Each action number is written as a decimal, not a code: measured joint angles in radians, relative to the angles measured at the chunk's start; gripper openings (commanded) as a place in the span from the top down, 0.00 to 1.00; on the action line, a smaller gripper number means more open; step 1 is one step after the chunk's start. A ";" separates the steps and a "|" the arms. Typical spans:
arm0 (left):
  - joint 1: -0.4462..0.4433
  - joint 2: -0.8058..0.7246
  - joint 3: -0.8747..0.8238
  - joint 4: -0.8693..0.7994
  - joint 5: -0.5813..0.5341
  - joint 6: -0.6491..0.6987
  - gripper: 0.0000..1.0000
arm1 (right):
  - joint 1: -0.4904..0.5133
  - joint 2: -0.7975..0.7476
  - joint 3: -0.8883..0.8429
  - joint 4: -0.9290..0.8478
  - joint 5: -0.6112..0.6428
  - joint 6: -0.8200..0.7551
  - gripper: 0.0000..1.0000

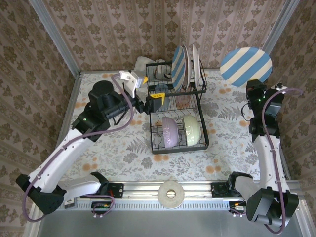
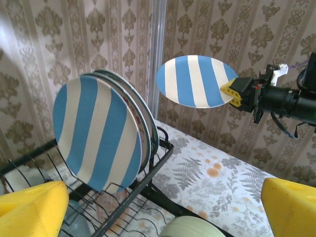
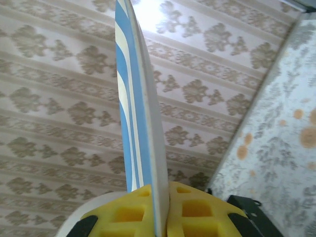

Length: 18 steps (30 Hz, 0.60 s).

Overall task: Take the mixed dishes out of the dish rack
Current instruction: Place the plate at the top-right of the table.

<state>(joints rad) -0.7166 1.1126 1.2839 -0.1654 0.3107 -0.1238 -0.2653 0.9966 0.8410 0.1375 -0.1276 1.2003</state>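
The plate in the robot's right gripper needs to go down next onto the bare tablecloth below, toward the rack [image 1: 157, 143]. The gripper should release the plate's rim on top of the table, since there is room there.
The black wire dish rack [image 1: 157, 143] stands mid-table. Its upper tier holds a blue-and-white striped plate [image 1: 178, 66] [image 2: 96, 136] with other plates [image 1: 195, 64] behind it. A lavender bowl [image 1: 169, 132] and a pale green bowl [image 1: 191, 130] [image 2: 190, 228] sit in the lower tier. My right gripper [image 1: 254, 89] [image 3: 160, 207] is shut on the rim of another striped plate [image 1: 246, 66] [image 2: 195, 81] [image 3: 136, 98], held tilted in the air right of the rack. My left gripper [image 1: 149, 89] [image 2: 158, 197] hovers open over the rack's left side, with nothing between its yellow fingers [image 2: 29, 210].
A grey-white lumpy object [image 1: 143, 63] lies behind the rack at the back wall. A roll of tape [image 1: 171, 194] rests on the near rail. The floral tablecloth [image 1: 118, 148] is bare left and right of the rack. Wallpapered walls enclose the table.
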 measured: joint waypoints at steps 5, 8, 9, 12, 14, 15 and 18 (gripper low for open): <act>0.011 0.066 0.048 -0.068 0.032 -0.042 0.00 | -0.022 0.109 -0.052 0.064 -0.001 -0.026 1.00; 0.011 0.084 0.047 -0.093 0.044 -0.053 0.00 | -0.034 0.208 -0.074 0.109 -0.008 -0.043 1.00; 0.011 0.086 0.047 -0.096 0.048 -0.057 0.00 | -0.035 0.244 -0.077 0.119 -0.008 -0.049 1.00; 0.011 0.085 0.047 -0.102 0.057 -0.064 0.00 | -0.039 0.346 -0.079 0.160 -0.022 -0.060 1.00; 0.011 0.085 0.047 -0.111 0.061 -0.064 0.00 | -0.041 0.419 -0.077 0.200 -0.041 -0.072 1.00; 0.011 0.085 0.047 -0.119 0.062 -0.064 0.00 | -0.041 0.458 -0.072 0.215 -0.050 -0.075 1.00; 0.011 0.085 0.047 -0.134 0.068 -0.068 0.00 | -0.041 0.569 -0.047 0.248 -0.077 -0.083 1.00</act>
<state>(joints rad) -0.7059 1.1980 1.3304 -0.2989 0.3790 -0.1913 -0.3061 1.5654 0.7937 0.3859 -0.2050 1.1175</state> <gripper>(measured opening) 0.997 0.077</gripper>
